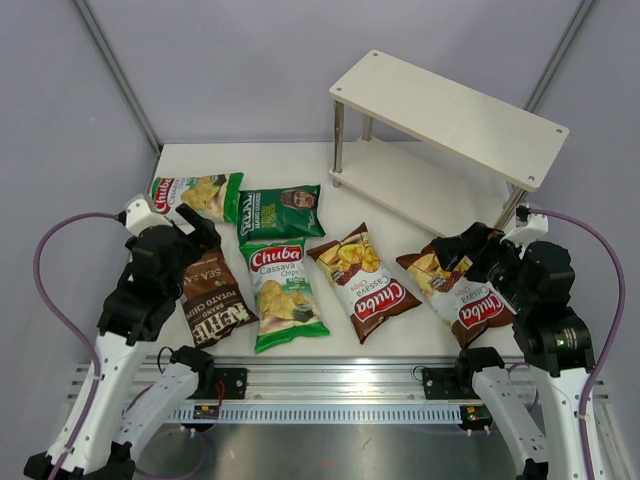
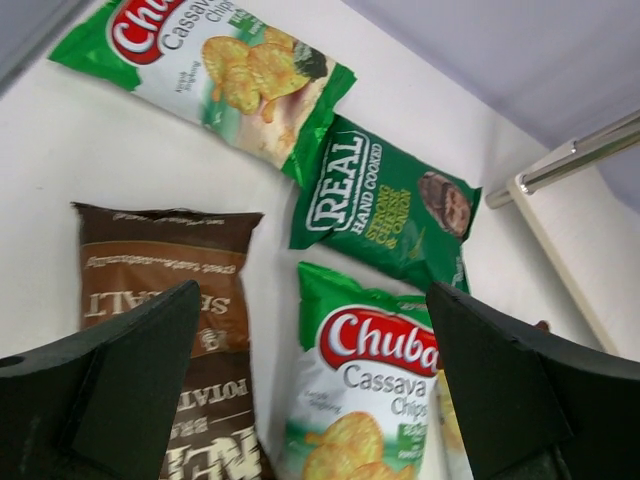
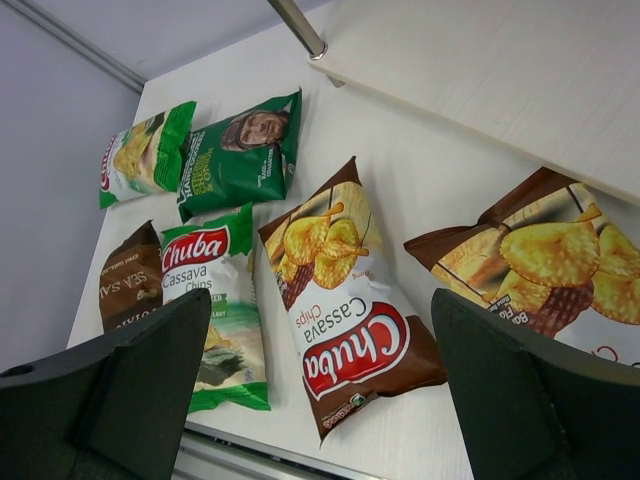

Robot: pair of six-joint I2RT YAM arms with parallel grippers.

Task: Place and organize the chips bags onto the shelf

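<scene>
The robot's left gripper needs to turn and go down next, away from the Kettle bag and onto the far green Chuba bag's logo end [image 1: 168, 193] [image 2: 137, 32], because the other end of the Chuba bag touches the portrait bag.
Six chips bags lie flat on the white table. A green Chuba bag [image 1: 197, 193] is at the far left, with the dark green portrait bag [image 1: 281, 211] beside it. Nearer lie the dark brown Kettle bag [image 1: 218, 300], a second green Chuba bag [image 1: 282, 293] and two brown-red Chuba bags [image 1: 364, 281] [image 1: 462, 290]. The two-tier cream shelf [image 1: 450, 115] stands at the back right with both boards bare. My left gripper [image 1: 200, 232] hovers open over the Kettle bag's top [image 2: 160, 260]. My right gripper [image 1: 455, 248] hovers open over the right brown-red bag [image 3: 545, 255]. Both are empty.
An aluminium rail [image 1: 330, 385] runs along the table's near edge between the arm bases. Grey walls with slanted metal poles [image 1: 115, 70] close off the back and sides. The shelf's metal posts [image 1: 338, 140] stand near the portrait bag.
</scene>
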